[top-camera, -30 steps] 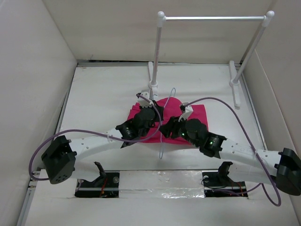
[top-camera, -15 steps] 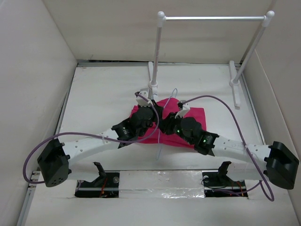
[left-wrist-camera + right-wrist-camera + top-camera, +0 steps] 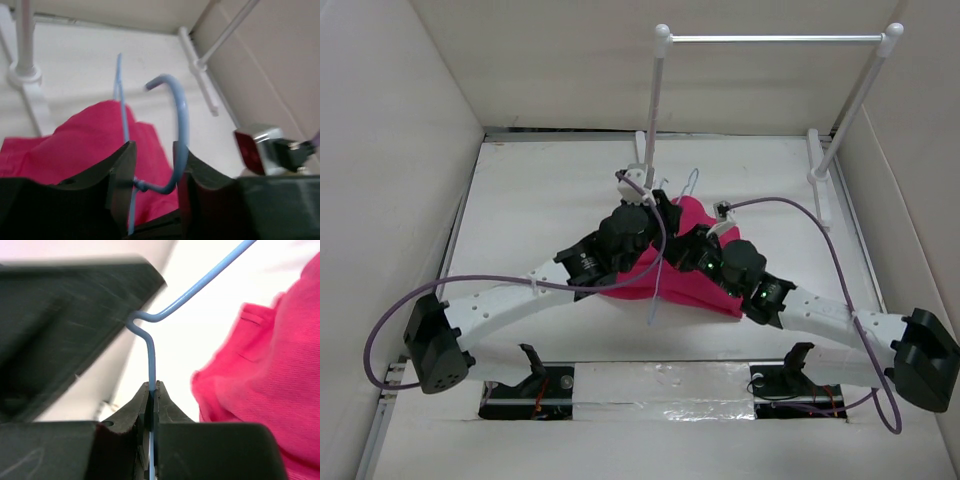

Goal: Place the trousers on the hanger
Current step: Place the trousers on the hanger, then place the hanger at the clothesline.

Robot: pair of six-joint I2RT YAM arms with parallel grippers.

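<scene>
The hanger's wire already carries the trousers. My right gripper will lift outward, to the right in the top view, and release the hanger [image 3: 688, 186] on the silver bar.
The pale-blue wire hanger [image 3: 688, 186] is held up by the right arm, its hook pointing toward the rack. The magenta trousers [image 3: 692, 282] hang bunched from it, below and between the grippers. My left gripper [image 3: 660, 206] is open around the base of the hook, no longer holding it: in the left wrist view the twisted neck [image 3: 142, 186] sits in the gap between the fingers, with the hook [image 3: 181, 107] curving above and the trousers [image 3: 85, 135] behind. My right gripper [image 3: 152, 386] is shut on a straight run of the hanger wire [image 3: 150, 355], with the trousers [image 3: 270, 380] to its right.
A white-posted rack with a silver bar [image 3: 770, 39] stands at the back of the table, its feet [image 3: 642, 160] just beyond the hanger. White walls close in on both sides. The right arm's wrist camera [image 3: 262, 145] shows close by in the left wrist view.
Both arms have risen and moved toward the rack. The hanger, already off the table before, has come up higher with the trousers hanging bunched from it.
</scene>
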